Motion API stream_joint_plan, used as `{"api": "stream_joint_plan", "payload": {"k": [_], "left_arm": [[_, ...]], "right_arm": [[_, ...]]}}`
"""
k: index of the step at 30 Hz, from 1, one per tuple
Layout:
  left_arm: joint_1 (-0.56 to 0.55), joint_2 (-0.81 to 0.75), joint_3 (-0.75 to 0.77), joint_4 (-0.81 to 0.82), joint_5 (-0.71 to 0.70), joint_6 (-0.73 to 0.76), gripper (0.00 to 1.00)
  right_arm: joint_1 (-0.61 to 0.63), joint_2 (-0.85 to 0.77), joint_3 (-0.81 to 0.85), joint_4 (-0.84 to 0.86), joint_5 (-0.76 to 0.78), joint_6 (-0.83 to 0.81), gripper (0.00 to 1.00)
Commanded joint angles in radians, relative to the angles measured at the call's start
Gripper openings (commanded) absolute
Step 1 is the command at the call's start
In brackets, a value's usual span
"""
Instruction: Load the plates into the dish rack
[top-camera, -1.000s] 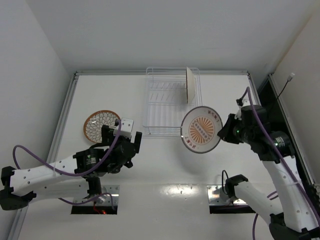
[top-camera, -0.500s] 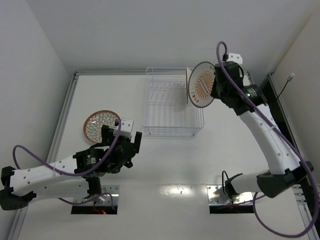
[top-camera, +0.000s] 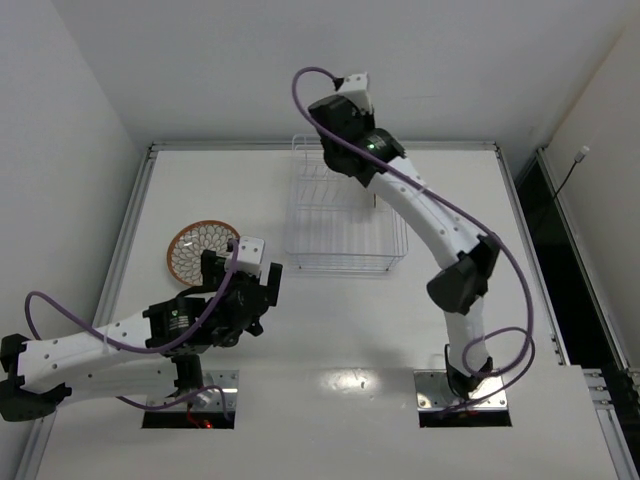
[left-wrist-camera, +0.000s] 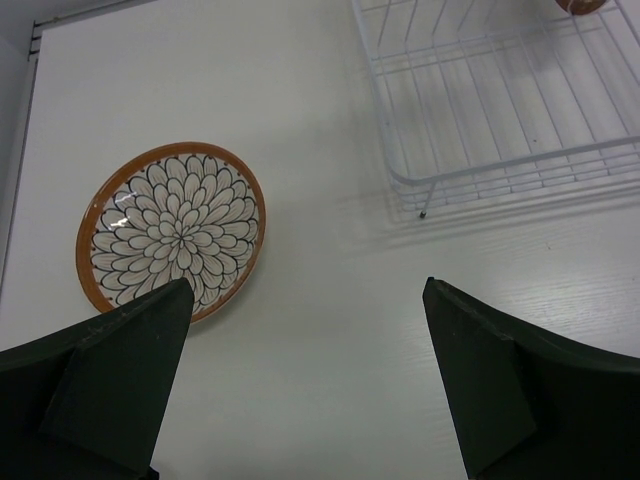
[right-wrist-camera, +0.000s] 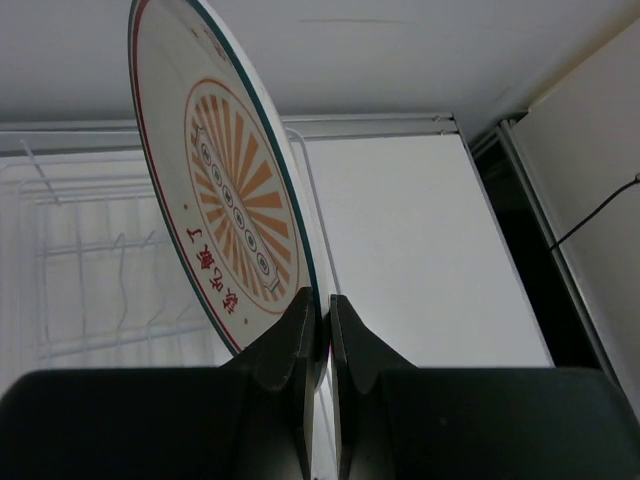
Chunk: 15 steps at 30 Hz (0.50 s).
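The sunburst plate is still hanging upright above the dish rack's wires. My right gripper needs to move down toward them next, beside the orange-brown plate edge, and open.
My right gripper (right-wrist-camera: 322, 320) is shut on the rim of the pale-rimmed sunburst plate (right-wrist-camera: 230, 200) and holds it upright on edge above the dish rack (right-wrist-camera: 90, 270). In the top view the right wrist (top-camera: 350, 135) hangs over the far end of the rack (top-camera: 340, 225) and hides that plate. An orange-rimmed scale-pattern plate (top-camera: 200, 250) lies flat on the table left of the rack, and it also shows in the left wrist view (left-wrist-camera: 175, 230). My left gripper (left-wrist-camera: 310, 385) is open and empty, just to the near right of it. An orange-brown plate edge (left-wrist-camera: 580, 5) shows in the rack (left-wrist-camera: 500, 120).
White walls close in the table at the back and both sides. A raised metal rail (top-camera: 135, 220) runs along the left table edge. Two base mounts (top-camera: 455, 395) sit at the near edge.
The right arm has swung the sunburst plate from right of the rack up and left to above the rack's far end. The left arm has barely moved.
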Motion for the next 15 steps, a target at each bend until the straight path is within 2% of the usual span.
{"api": "stream_joint_plan", "payload": {"k": [1, 15], "left_arm": [[0.011, -0.016, 0.007, 0.037, -0.015, 0.003, 0.99], [0.011, 0.002, 0.007, 0.046, -0.015, 0.012, 0.99]], "right_arm": [[0.017, 0.096, 0.126, 0.056, 0.187, -0.103, 0.00], [-0.014, 0.250, 0.105, 0.177, 0.245, -0.192, 0.00]]}}
